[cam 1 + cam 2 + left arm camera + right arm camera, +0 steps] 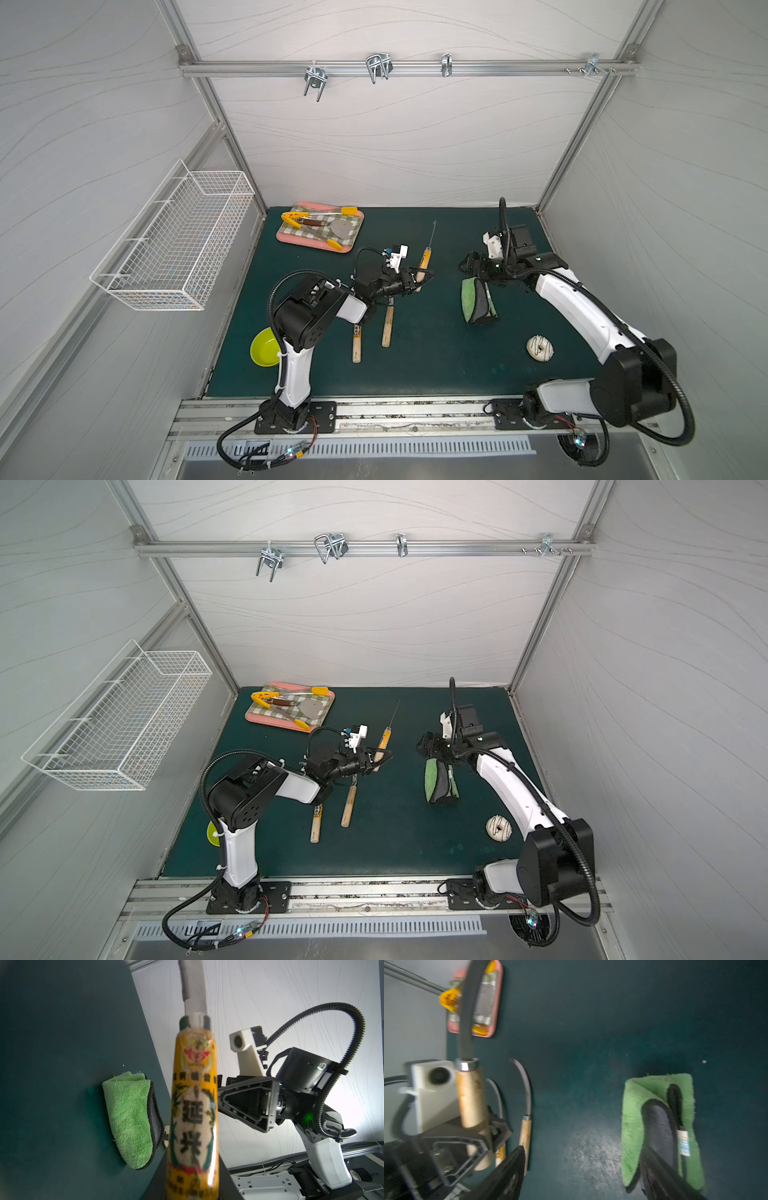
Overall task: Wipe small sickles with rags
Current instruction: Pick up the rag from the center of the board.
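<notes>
The rag lies below my right gripper's open fingers. Next, the gripper moves down and away from the held sickle to close around the rag's dark fold [481, 302] [660, 1128].
My left gripper [419, 281] is shut on the wooden handle of a small sickle [424, 262]. It holds the sickle above the mat with the thin blade pointing toward the back wall. The handle's orange label [193, 1105] runs down the middle of the left wrist view. Two more small sickles [356, 345] [387, 326] lie on the mat beneath my left arm. The rag [478, 299], folded, green with dark edging, rests on the mat at centre right. My right gripper [467, 268] hangs open over the rag's far end, with one finger [660, 1178] over the fold [633, 1126].
A pink tray [282, 237] with yellow-tipped tongs and a spatula sits at back left. A lime bowl [264, 347] is by my left arm's base. A white donut [540, 348] lies near my right arm. A wire basket [174, 245] hangs on the left wall.
</notes>
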You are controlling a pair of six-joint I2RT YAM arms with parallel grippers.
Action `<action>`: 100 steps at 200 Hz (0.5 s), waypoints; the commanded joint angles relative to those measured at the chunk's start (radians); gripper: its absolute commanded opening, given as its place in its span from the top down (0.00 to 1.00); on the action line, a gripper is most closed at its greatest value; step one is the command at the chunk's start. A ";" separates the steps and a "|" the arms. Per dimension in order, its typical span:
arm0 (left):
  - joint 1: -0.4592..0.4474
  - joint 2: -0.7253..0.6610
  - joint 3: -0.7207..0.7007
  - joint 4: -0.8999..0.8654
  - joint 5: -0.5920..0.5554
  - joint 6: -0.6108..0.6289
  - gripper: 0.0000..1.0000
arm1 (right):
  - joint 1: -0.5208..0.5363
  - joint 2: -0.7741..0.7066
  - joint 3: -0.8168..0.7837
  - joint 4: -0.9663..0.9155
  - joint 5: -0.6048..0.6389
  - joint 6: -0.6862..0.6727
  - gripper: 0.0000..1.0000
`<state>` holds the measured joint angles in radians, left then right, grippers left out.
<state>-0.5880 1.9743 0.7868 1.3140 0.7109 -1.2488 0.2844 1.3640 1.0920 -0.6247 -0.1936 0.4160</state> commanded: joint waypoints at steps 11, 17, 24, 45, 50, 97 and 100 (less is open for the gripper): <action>0.000 0.004 -0.018 0.097 0.015 0.012 1.00 | -0.040 0.092 -0.023 -0.133 0.060 -0.108 0.12; 0.001 0.003 -0.021 0.097 0.015 0.014 1.00 | -0.042 0.113 -0.021 -0.138 0.065 -0.115 0.12; 0.000 0.002 -0.024 0.097 0.017 0.015 1.00 | -0.042 0.139 -0.017 -0.145 0.070 -0.121 0.11; 0.001 0.001 -0.029 0.097 0.016 0.017 1.00 | -0.042 0.199 -0.018 -0.139 0.087 -0.132 0.10; 0.000 0.001 -0.030 0.097 0.017 0.018 1.00 | -0.043 0.209 -0.021 -0.133 0.087 -0.132 0.10; 0.000 0.001 -0.036 0.096 0.021 0.022 1.00 | -0.042 0.295 -0.014 -0.116 0.086 -0.141 0.11; 0.000 0.000 -0.036 0.097 0.021 0.022 1.00 | -0.042 0.301 -0.013 -0.115 0.088 -0.141 0.12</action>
<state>-0.5880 1.9743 0.7471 1.3190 0.7116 -1.2327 0.2405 1.6238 1.0740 -0.7189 -0.1204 0.3004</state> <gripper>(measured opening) 0.241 0.889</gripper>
